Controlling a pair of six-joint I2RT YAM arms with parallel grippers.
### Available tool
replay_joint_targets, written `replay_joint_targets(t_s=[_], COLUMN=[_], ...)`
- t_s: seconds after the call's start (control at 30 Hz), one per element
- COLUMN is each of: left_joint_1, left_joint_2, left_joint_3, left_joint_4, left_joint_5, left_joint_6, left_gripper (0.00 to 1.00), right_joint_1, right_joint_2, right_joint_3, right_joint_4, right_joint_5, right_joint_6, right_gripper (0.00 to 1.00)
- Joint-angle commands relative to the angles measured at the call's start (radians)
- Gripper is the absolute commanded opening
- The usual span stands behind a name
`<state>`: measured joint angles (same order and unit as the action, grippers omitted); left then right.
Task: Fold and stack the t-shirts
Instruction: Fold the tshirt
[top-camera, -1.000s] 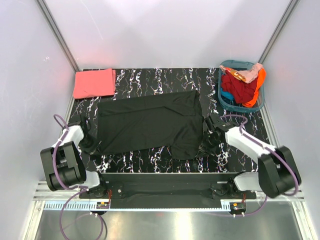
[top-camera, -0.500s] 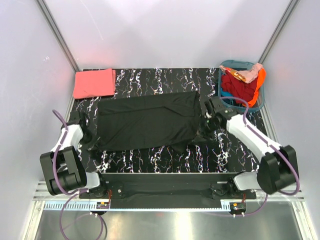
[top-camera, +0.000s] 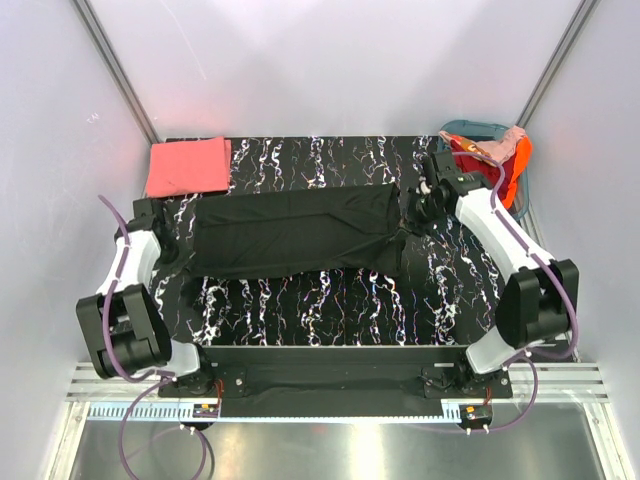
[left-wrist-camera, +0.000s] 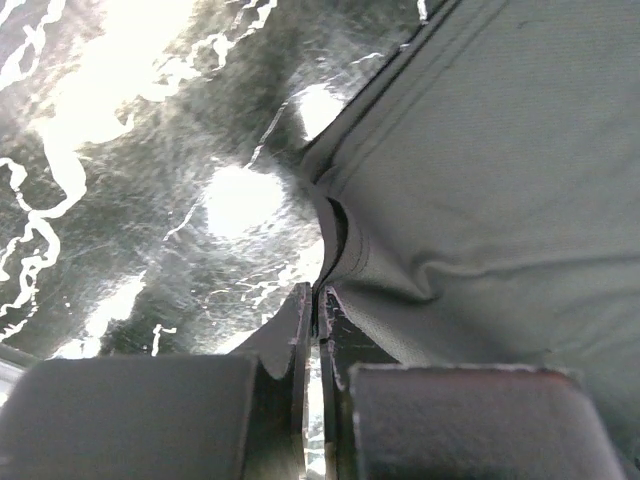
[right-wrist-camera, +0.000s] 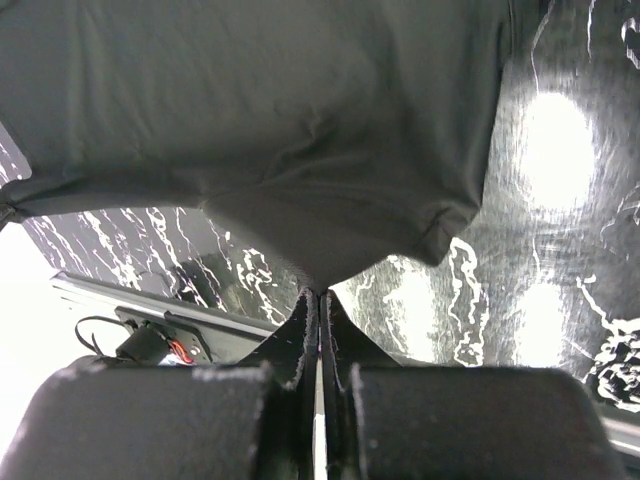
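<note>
The black t-shirt lies wide, so my left gripper will carry its pinched corner outward over the t-shirt toward the t-shirt's far edge and let the corner go.
The black t-shirt (top-camera: 290, 235) lies across the middle of the marbled table, folded lengthwise into a long band. My left gripper (top-camera: 163, 232) is shut on its left edge; in the left wrist view the hem (left-wrist-camera: 335, 245) runs into the pinched fingertips (left-wrist-camera: 316, 300). My right gripper (top-camera: 412, 216) is shut on the shirt's right end and holds it above the table; in the right wrist view the cloth (right-wrist-camera: 280, 130) hangs from the tips (right-wrist-camera: 320, 295). The coral-pink t-shirt (top-camera: 187, 165) lies folded at the far left corner.
A teal basket (top-camera: 478, 135) with red and orange clothes stands at the far right corner, just behind my right arm. White walls close in the table on three sides. A black rail runs along the near edge.
Both grippers have carried the near edge of the black t-shirt away from me, over the rest of it. The shirt went from a wide spread to a narrow band.
</note>
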<state>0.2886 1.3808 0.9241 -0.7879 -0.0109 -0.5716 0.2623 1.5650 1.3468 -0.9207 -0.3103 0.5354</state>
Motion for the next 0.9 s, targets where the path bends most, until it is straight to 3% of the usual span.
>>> replay_joint_targets(t_s=[0.0,0.3,0.87], left_joint_1=[-0.003,-0.023,-0.029], left_joint_2=[0.046,0.158,0.280], left_joint_3=[0.085,0.220,0.340], left_joint_4=[-0.002,0.007,0.035], left_joint_5=[0.041,0.081,0.097], left_joint_6=[0.018,0.021,-0.008], left_gripper=[0.01,0.03,0.04], right_joint_1=[-0.011,-0.031,-0.061], right_joint_2=[0.047,0.193,0.400], right_joint_3=[0.103,0.310,0.572], right_joint_4=[-0.017,-0.073,-0.124], right_joint_5=[-0.032,-0.033,-0.061], right_joint_6=[-0.052,-0.087,-0.109], right_gripper=[0.00,0.00,0.00])
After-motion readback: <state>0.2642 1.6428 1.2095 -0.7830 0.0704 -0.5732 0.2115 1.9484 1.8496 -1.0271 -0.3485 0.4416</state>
